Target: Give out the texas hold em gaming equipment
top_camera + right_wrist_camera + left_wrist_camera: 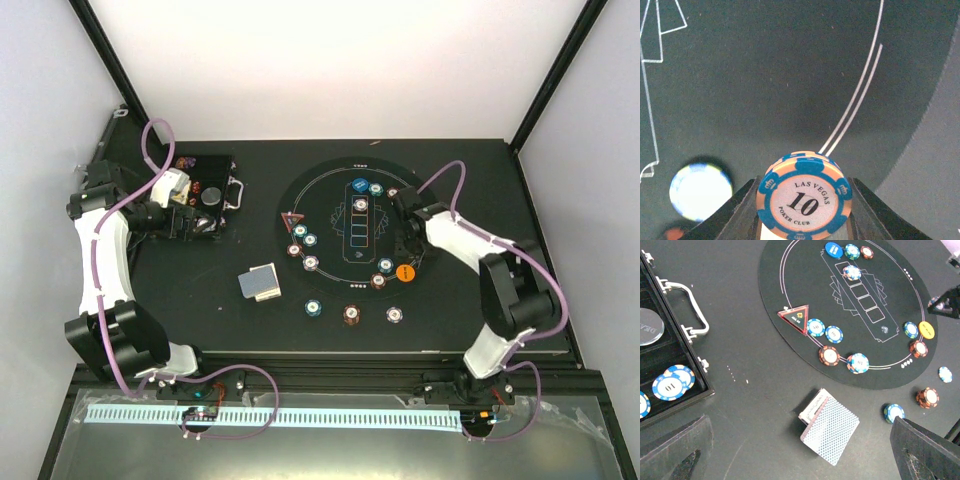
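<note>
The mat below my right gripper is bare beside the orange button (405, 271), so I will lower the striped chip there next, by the white lines.
My right gripper (803, 220) is shut on a short stack of blue-and-peach striped poker chips (803, 197) marked 10, held flat just above the round black mat (790, 75). From above, the right gripper (410, 230) hangs over the mat's right half. Several chips ring the mat (330, 205), with an orange button (405, 271) and a blue button (359, 185). A grey-blue-backed card deck (260, 283) lies left of the mat, also seen as the deck (832, 432) in the left wrist view. My left gripper (195, 222) is open and empty beside the black case (205, 195).
The open case (670, 370) holds more chips (672, 382), and its metal handle (690, 305) faces the mat. A red triangular marker (796, 317) sits on the mat's left edge. Three chips (351, 314) lie on the table in front of the mat.
</note>
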Tool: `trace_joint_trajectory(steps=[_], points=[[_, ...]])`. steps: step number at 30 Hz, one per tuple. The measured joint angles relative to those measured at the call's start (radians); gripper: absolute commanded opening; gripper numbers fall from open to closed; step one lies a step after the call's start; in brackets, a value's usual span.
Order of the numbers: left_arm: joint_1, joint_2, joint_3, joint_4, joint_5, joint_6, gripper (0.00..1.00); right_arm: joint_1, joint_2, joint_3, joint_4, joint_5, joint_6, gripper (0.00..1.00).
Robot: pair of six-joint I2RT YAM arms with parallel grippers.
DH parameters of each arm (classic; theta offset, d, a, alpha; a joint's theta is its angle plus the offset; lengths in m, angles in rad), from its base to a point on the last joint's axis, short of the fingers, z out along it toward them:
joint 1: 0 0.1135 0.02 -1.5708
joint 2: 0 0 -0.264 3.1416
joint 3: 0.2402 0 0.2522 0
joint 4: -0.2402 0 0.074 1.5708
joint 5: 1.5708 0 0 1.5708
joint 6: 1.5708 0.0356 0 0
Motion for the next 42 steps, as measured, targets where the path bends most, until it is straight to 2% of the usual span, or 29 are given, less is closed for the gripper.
trace_joint_trajectory(steps=[11,17,21,24,29,34,42], points=[[-0.015,0.002,-0.027,-0.064,-0.029,0.165,0.99,-0.035,0.196,0.066,0.09,-0.002,-0.013,0.21],[-0.089,0.027,-0.06,-0.086,-0.095,0.248,0.99,-0.035,0.193,0.044,0.12,-0.004,-0.011,0.32],[-0.172,0.04,-0.112,-0.079,-0.151,0.279,0.99,-0.037,0.172,0.012,0.154,-0.011,-0.006,0.42],[-0.235,0.04,-0.154,-0.066,-0.189,0.297,0.99,-0.038,0.157,-0.007,0.17,-0.016,-0.003,0.58],[-0.342,0.039,-0.219,-0.033,-0.238,0.335,0.99,-0.038,0.129,-0.024,0.146,-0.019,0.002,0.73],[-0.413,0.039,-0.266,0.009,-0.274,0.36,0.99,-0.038,0.053,-0.024,0.115,-0.013,0.009,0.78],[-0.509,0.068,-0.302,0.096,-0.347,0.38,0.99,0.011,-0.199,-0.055,0.103,-0.022,0.03,0.8]])
